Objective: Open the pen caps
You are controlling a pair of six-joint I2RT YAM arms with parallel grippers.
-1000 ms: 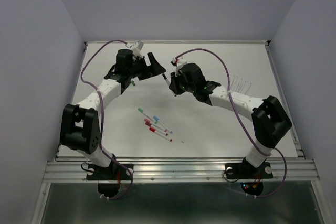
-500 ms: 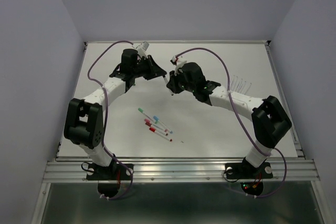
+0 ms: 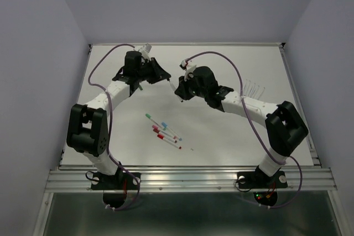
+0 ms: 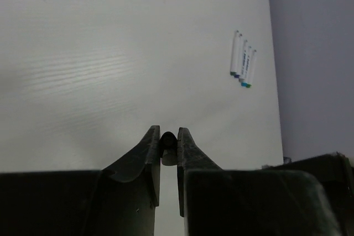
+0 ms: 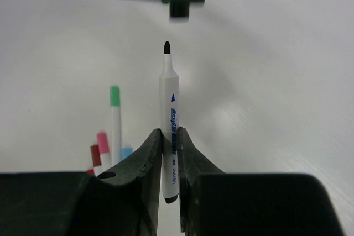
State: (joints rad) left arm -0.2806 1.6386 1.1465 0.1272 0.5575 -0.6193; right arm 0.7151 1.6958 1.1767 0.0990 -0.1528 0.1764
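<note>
My right gripper will next carry the uncapped pen to its right in the top view, lower it onto the tabletop (image 3: 240,88) beside the white pen row and release.
My right gripper (image 3: 178,93) (image 5: 169,136) is shut on a white pen (image 5: 169,98) (image 3: 176,89), whose bare black tip points away from the wrist. Just beyond that tip hangs a small black pen cap (image 5: 178,9) (image 4: 168,140), clear of the pen. My left gripper (image 3: 167,83) (image 4: 168,135) is shut on this cap, which shows between its fingertips. Both grippers meet above the middle of the table's far half. Several capped pens (image 3: 163,131) (image 5: 115,114) with green, pink, blue and red caps lie nearer the front.
A row of several white pens (image 3: 253,88) (image 4: 242,62) lies by the table's right edge, close to the wall. The right arm's forearm (image 3: 243,103) stretches across the right half of the white table (image 3: 221,136).
The left gripper moved in on the pen's capped end and shut on the cap. The cap now sits off the pen with a gap to the bare tip. The right gripper kept its hold.
</note>
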